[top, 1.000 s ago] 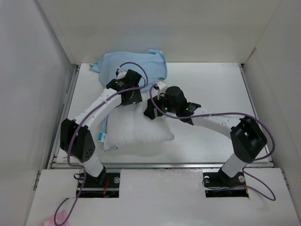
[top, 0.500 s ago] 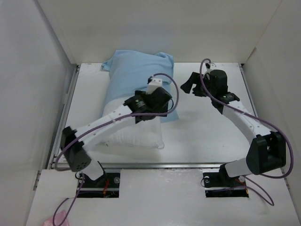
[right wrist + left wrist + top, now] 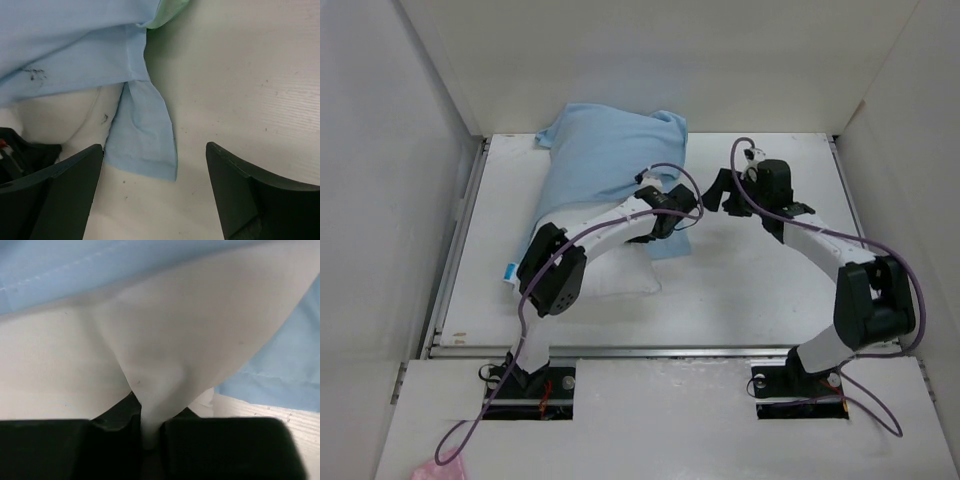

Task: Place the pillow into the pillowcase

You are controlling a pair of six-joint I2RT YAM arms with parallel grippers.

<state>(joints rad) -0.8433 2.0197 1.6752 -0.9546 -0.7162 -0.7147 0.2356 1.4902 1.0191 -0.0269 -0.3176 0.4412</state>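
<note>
My left gripper holds the white pillow fabric, which is still outside. It should push the fabric outward next, to the pillowcase's near edge (image 3: 192, 261), and then open there.
The light-blue pillowcase (image 3: 605, 165) lies at the back left and covers the far part of the white pillow (image 3: 620, 278). The pillow's near end sticks out, with a small blue tag (image 3: 508, 270) at its left edge. My left gripper (image 3: 665, 218) is at the pillowcase's near right corner, shut on a pinch of white pillow (image 3: 165, 340) fabric; the left gripper (image 3: 150, 437) view also shows the blue pillowcase (image 3: 295, 365) above and to the right. My right gripper (image 3: 718, 192) stands open just right of the pillowcase. The right gripper (image 3: 155, 167) has a loose pillowcase (image 3: 145, 135) corner flap lying on the table between its fingers, untouched.
White walls close in the table (image 3: 780, 290) at the back, left and right. A metal rail (image 3: 468, 220) runs along the left side and another along the near edge. Both arms reach toward the middle and their purple cables loop above them.
The left gripper went from open to shut on the pillow's fabric, and its arm folded back. The right gripper shifted right and farther back. The pillowcase, bunched a second ago, now covers the pillow's far part.
</note>
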